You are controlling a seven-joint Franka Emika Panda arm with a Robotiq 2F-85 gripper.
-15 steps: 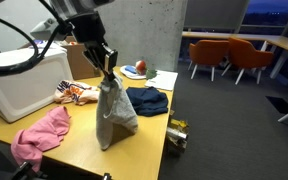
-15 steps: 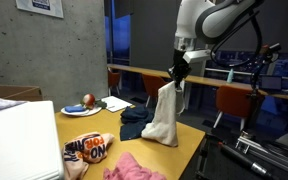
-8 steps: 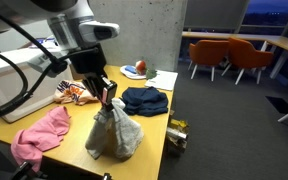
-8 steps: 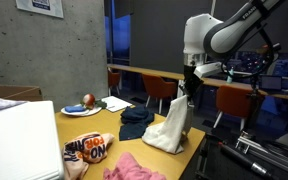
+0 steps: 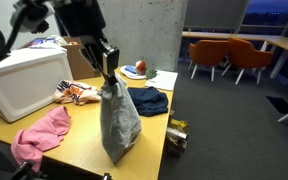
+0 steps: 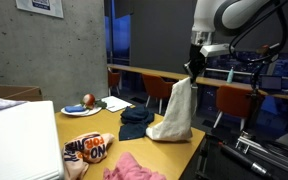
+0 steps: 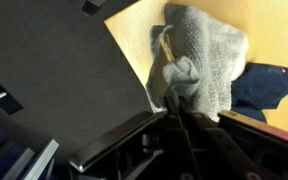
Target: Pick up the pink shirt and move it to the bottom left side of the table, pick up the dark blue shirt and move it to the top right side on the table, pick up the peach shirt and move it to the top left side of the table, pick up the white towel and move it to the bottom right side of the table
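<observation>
The towel is still hanging. Next, my gripper will lower toward the towel's lower end (image 5: 120, 146) at the tabletop below my gripper, settle the towel and let go of the towel's top.
My gripper (image 5: 108, 76) is shut on the top of the white towel (image 5: 118, 122) and holds it hanging, its lower end on or just above the wooden table (image 5: 79, 142) near the edge; it also shows in an exterior view (image 6: 172, 112) and in the wrist view (image 7: 206, 62). The gripper appears again in an exterior view (image 6: 194, 70). The pink shirt (image 5: 41, 135) lies crumpled at the near corner. The dark blue shirt (image 5: 147, 100) lies beyond the towel. The peach patterned shirt (image 5: 76, 93) lies by the white box.
A large white box (image 5: 24, 82) takes up one side of the table. A plate with a red fruit (image 5: 136, 69) and a paper sheet (image 5: 162, 79) sit at the far end. A yellow and black tool (image 5: 177, 132) sits past the table edge. Orange chairs (image 5: 227, 56) stand behind.
My gripper has risen with the towel after dipping half a second ago. The towel now hangs long and stretched instead of bunched on the table.
</observation>
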